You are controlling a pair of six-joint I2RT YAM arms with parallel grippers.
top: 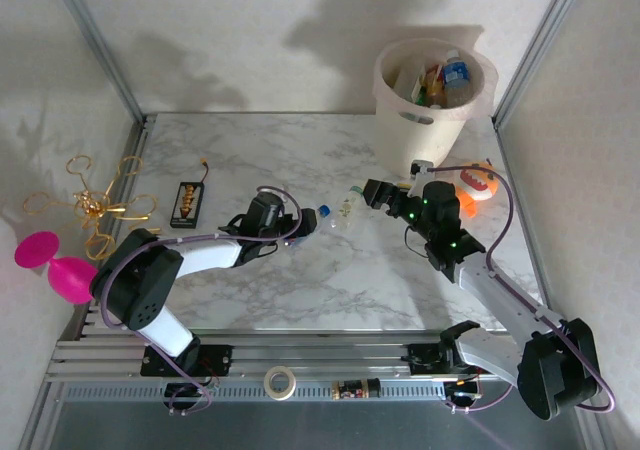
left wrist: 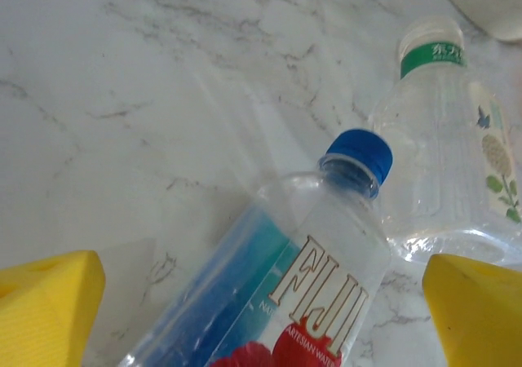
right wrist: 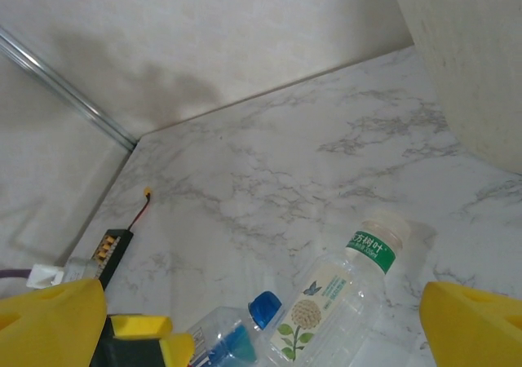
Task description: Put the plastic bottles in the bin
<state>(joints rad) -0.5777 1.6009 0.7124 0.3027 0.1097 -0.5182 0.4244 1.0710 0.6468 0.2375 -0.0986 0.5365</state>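
Observation:
I should move my left gripper back a little next and lower it to the Fiji bottle's labelled body (left wrist: 285, 302), which is still below its open fingers.
Two plastic bottles lie side by side mid-table. One is a clear Fiji bottle (left wrist: 310, 285) with a blue cap (top: 324, 210). The other is a clear bottle (top: 347, 210) with a green neck band and flower label (right wrist: 342, 294). My left gripper (top: 303, 220) is open, its yellow fingers on either side of the Fiji bottle's body without closing on it (left wrist: 261, 302). My right gripper (top: 375, 192) is open just right of the two bottles and above them, with the green-band bottle between its fingers in the wrist view (right wrist: 261, 302). The cream bin (top: 435, 85) stands at the back right with several bottles inside.
An orange pumpkin-faced toy (top: 475, 188) lies beside the bin's base, behind my right arm. A black circuit board (top: 188, 202) lies at the left. Gold wire pieces (top: 95, 202) and a pink object (top: 55, 265) sit off the table's left edge. A tape roll (top: 281, 381) rests on the front rail.

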